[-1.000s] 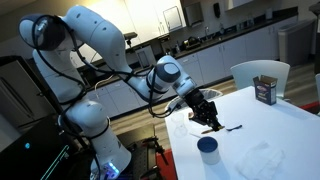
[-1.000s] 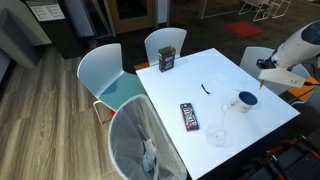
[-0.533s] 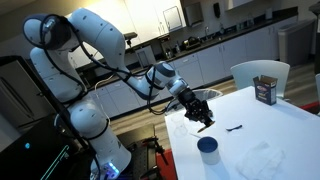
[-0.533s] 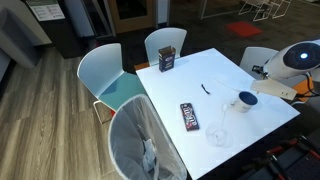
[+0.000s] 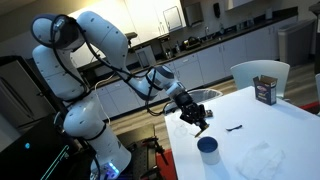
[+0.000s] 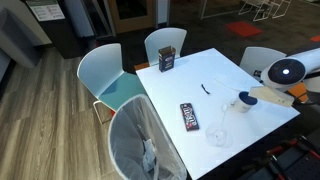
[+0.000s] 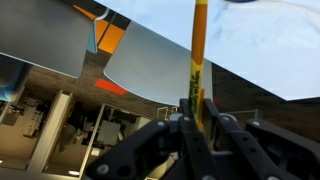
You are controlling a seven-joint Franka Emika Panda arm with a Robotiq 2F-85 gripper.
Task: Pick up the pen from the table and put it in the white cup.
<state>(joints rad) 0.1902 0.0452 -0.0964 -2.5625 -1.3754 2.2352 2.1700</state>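
Observation:
My gripper moves outward over the cup's blue opening (image 5: pixel 207 144) next and releases the yellowish pen, since the pen in my gripper hangs short of the cup.
In the wrist view my gripper (image 7: pixel 198 108) is shut on the yellowish pen (image 7: pixel 198 45), which sticks straight out from between the fingers toward the white table (image 7: pixel 250 50). In an exterior view the gripper (image 5: pixel 198 116) hangs above the near table edge, up and slightly left of the blue-topped cup (image 5: pixel 207 146). In the exterior view from the opposite side the gripper (image 6: pixel 258 96) sits right beside the cup (image 6: pixel 246 100). The pen is plain to see in one exterior view as a thin yellowish stick angled down from between the fingers, but hard to see in the other.
A thin black pen (image 5: pixel 235 128) lies on the table, also visible in an exterior view (image 6: pixel 205 87). A dark blue box (image 6: pixel 167 60) stands at the far edge. A black flat object (image 6: pixel 189 116) and a clear glass (image 6: pixel 218 135) sit near the cup. Chairs and a bin (image 6: pixel 140 145) surround the table.
The gripper, still holding the pen, has moved away from the black pen toward the table edge and closer to the cup. Nothing on the table has moved.

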